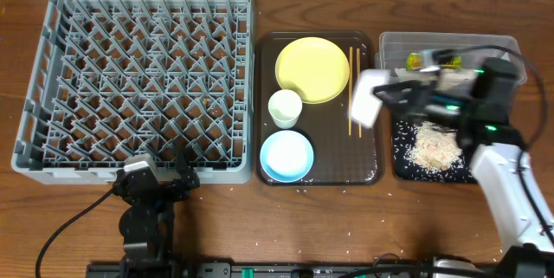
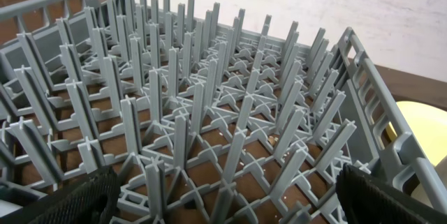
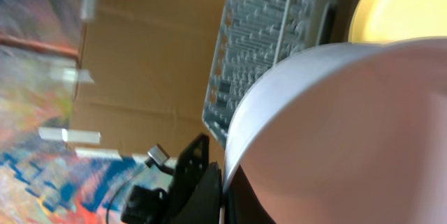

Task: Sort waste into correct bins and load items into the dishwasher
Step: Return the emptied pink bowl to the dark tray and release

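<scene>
Next, my right gripper needs to turn the white bowl upright, then lower it back onto the brown tray's empty spot beside the light blue bowl.
My right gripper (image 1: 391, 96) is shut on the rim of the white bowl (image 1: 370, 98) and holds it tilted on its side above the right edge of the brown tray, beside the chopsticks (image 1: 353, 87). In the right wrist view the bowl (image 3: 335, 126) fills the lower right of the frame, with a finger against its rim (image 3: 234, 192). Rice scraps (image 1: 433, 148) lie in the black tray (image 1: 402, 170). The green-and-yellow wrapper (image 1: 420, 59) lies in the clear tub (image 1: 389, 48). My left gripper (image 1: 160, 178) is open and empty at the front edge of the grey rack (image 1: 138, 87), and also in the left wrist view (image 2: 223, 206).
The brown tray (image 1: 368, 170) holds the yellow plate (image 1: 312, 70), the white cup (image 1: 285, 106) and the light blue bowl (image 1: 286, 155). Loose rice grains lie on the table near the tray's front. The rack's pegs (image 2: 209, 112) stand right before my left fingers.
</scene>
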